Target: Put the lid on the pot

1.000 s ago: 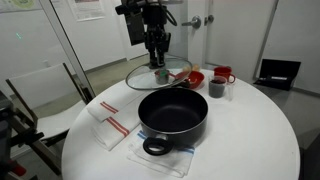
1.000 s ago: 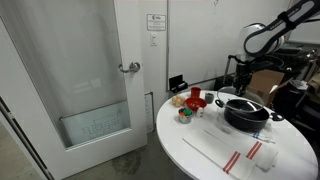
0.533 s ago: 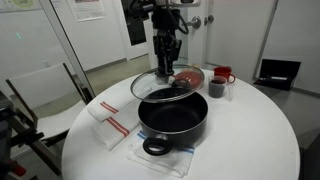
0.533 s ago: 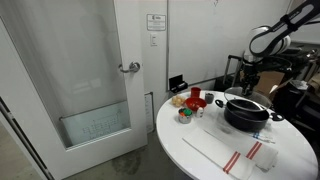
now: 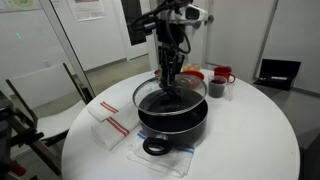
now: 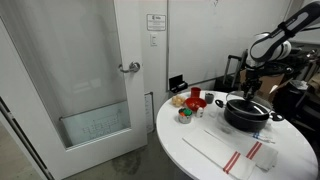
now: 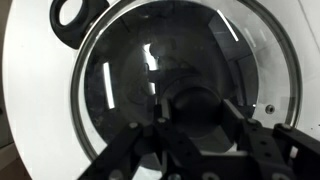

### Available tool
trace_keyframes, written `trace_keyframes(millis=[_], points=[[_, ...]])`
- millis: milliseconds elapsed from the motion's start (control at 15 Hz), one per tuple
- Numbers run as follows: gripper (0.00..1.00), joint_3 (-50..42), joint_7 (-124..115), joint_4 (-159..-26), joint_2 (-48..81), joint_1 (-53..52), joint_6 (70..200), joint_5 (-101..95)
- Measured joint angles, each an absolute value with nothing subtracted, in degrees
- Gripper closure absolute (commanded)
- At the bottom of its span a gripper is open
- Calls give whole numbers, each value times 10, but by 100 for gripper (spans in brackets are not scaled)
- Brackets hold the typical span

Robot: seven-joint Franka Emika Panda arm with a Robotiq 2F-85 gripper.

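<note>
The pot stands below the gripper, so the robot will next lower the gripper until the glass lid's metal edge rests on the black pot's rim [image 5: 174, 121] [image 7: 178, 72] and let go of the knob.
The wide black pot [image 5: 160, 128] stands on the round white table [image 5: 250, 140]; it also shows in an exterior view [image 6: 252, 118] and fills the wrist view [image 7: 90, 130]. The clear glass lid [image 5: 148, 94] with a metal rim hangs level just above the pot, nearly centred over it. My gripper [image 5: 170, 80] is shut on the lid's dark centre knob. In the wrist view the jaws [image 7: 186, 112] clasp the knob and the lid [image 7: 120, 70] covers the pot's dark inside. One loop handle [image 7: 75, 14] shows at the top left.
A red bowl [image 5: 192, 78], a dark cup [image 5: 216, 88] and a red mug [image 5: 222, 74] stand behind the pot. A white cloth with red stripes [image 5: 108, 124] lies beside it, and one with blue stripes lies under it. A glass door [image 6: 95, 80] stands beyond the table.
My gripper has carried the lid from behind the pot forward and down, so the lid now sits almost directly over the pot's opening.
</note>
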State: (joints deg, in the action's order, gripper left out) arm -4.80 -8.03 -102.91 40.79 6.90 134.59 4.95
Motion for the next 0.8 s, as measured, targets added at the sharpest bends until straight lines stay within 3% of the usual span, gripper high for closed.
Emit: trace_keyframes(millis=[800], points=[[75, -53, -93, -1007, 451, 76, 1360, 66]])
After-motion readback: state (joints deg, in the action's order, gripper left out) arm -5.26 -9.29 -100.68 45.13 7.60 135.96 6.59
